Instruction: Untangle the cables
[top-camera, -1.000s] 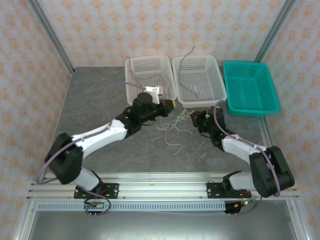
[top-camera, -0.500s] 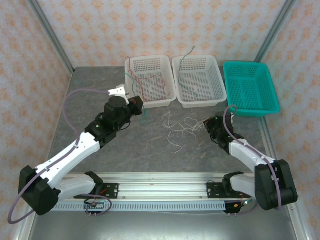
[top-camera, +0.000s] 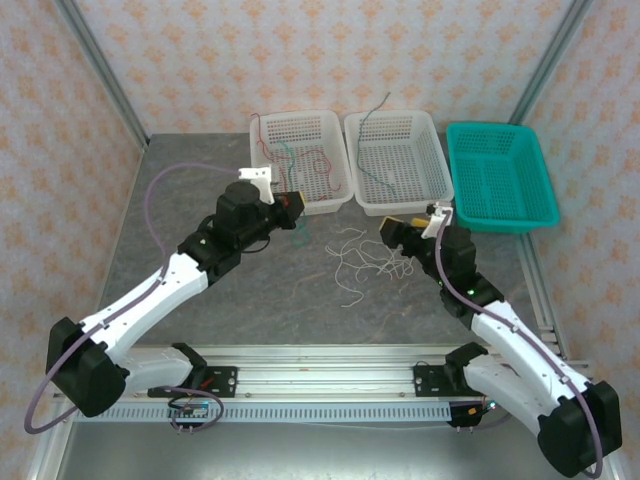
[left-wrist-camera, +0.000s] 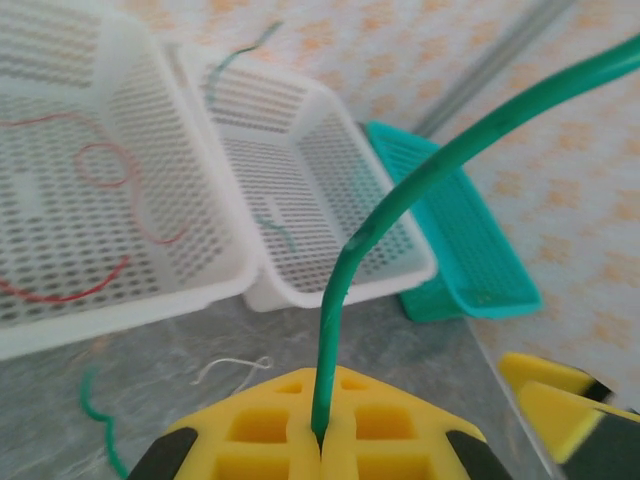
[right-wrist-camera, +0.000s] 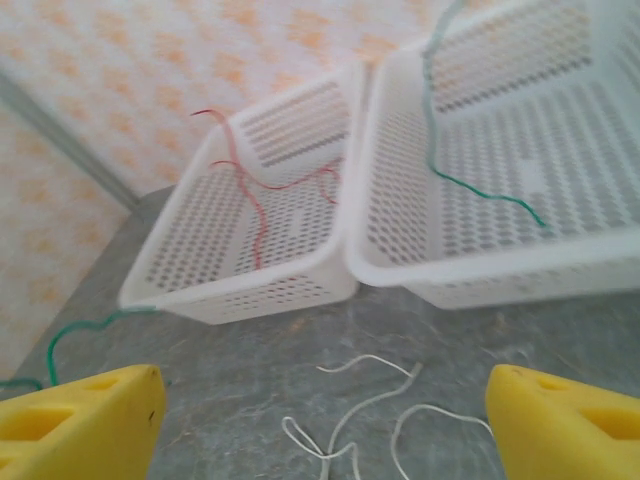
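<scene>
Another green cable rests in the middle white basket. My left gripper should move outward next, over the near edge of the red cable's basket, and let go once my right gripper has hold of the green cable.
My left gripper hovers by the front corner of the left white basket, shut on a thin green cable that arches up out of the yellow fingertips; its tail dangles toward the table. A red cable lies in that basket. Another green cable rests in the middle white basket. Several whitish cables lie loosely tangled on the grey table. My right gripper stands open just right of them, its yellow fingers spread wide above the white strands, holding nothing.
A teal basket with nothing in it stands at the back right beside the middle basket. Metal frame posts and patterned walls close in the back and sides. An aluminium rail runs along the near edge.
My right gripper has opened and reached forward over the white strands. My left arm pulled back left with the green cable, then swung slightly right toward the left basket's front.
</scene>
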